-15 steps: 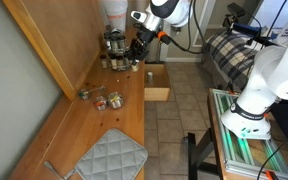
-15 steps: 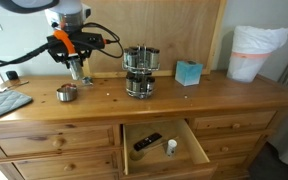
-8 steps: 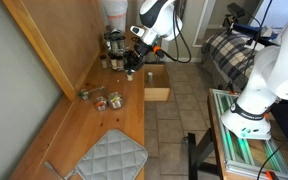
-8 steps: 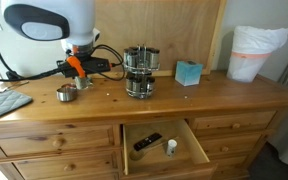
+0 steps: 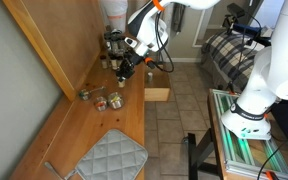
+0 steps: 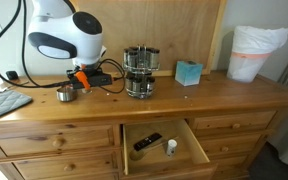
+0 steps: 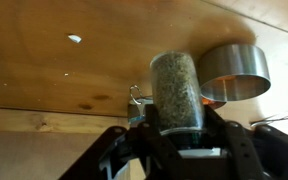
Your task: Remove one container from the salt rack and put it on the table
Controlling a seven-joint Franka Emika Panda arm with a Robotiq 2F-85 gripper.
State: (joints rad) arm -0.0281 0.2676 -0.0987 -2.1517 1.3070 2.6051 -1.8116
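Note:
The container already hangs close above the bare wood beside the metal cup. My gripper lowers a little next, sets the container there, and releases it.
My gripper is shut on the container, a glass spice jar full of greenish-grey spice, with its cap end between the fingers. In both exterior views the gripper is low over the wooden table, a short way from the spice rack. The rack stands upright, ringed with jars. The held jar hangs close above the table; I cannot tell whether it touches.
A small metal cup stands right beside the held jar. More small cups sit nearby. A grey quilted mat, an open drawer, a blue box and a tall white wastebasket are around.
The arm has moved slightly toward the rack and come down toward the table with the jar in the gripper. It now sits low beside the metal cup.

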